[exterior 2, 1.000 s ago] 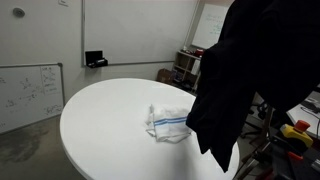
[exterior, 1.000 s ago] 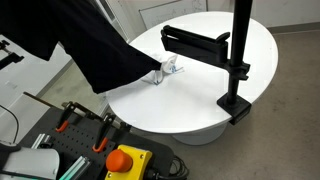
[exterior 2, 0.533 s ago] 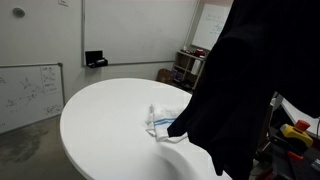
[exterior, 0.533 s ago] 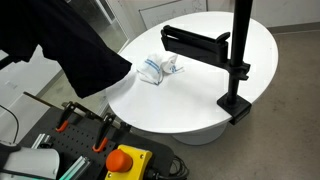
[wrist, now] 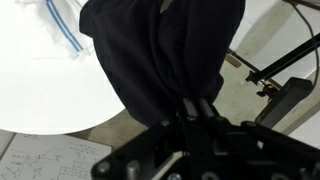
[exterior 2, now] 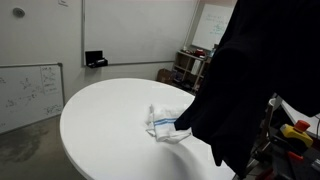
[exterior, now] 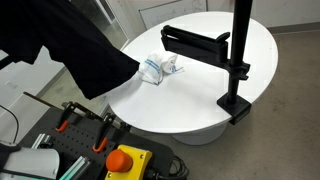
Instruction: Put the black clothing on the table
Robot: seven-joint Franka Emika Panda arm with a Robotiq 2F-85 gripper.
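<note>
My gripper moves the black clothing outward over the table near the towel and down next, before opening, since it still hangs partly past the table's edge.
The black clothing [exterior: 85, 55] hangs in the air from my gripper [wrist: 192, 106], which is shut on its top. It drapes over the edge of the round white table [exterior: 200, 95], one lower corner reaching in over the tabletop near the towel. In an exterior view the clothing [exterior 2: 245, 90] fills the right side and hides the arm. In the wrist view the dark cloth [wrist: 165, 50] hangs away from the jaws, over the table edge and the floor.
A white towel with blue stripes [exterior: 158, 67] lies crumpled on the table, also seen in an exterior view [exterior 2: 165, 122]. A black camera stand [exterior: 235, 60] is clamped to the table's edge. A cart with clamps and a red stop button [exterior: 125, 160] stands beside the table.
The hanging clothing has swung back off the table, uncovering the towel, and has now drifted slightly toward the table again.
</note>
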